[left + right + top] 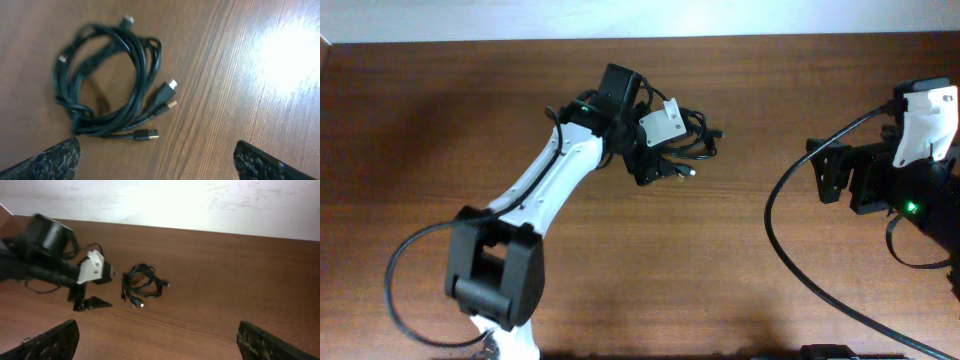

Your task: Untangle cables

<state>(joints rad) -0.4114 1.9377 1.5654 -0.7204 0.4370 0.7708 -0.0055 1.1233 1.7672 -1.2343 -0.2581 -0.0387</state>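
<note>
The cable's plug end (684, 170) (162, 96) sticks out free below my left gripper and outside the coil's loops. My left gripper will lower its open fingers around the loops next.
The cables (694, 138) are thin black cords wound in one small tangled coil on the brown table, with several silver-tipped plugs sticking out. In the left wrist view the coil (107, 85) lies just ahead of my left gripper (156, 147), which is open and empty above the table. From overhead my left gripper (652, 168) hovers at the coil's near-left edge. My right gripper (832, 176) is open and empty, far to the right of the coil. The right wrist view shows the coil (142, 285) well ahead of those jaws (157, 330).
The left arm (550, 180) stretches diagonally from the front left to the coil. A thick black robot cable (780, 240) loops over the table by the right arm. A pale wall (200, 200) runs behind the table's far edge.
</note>
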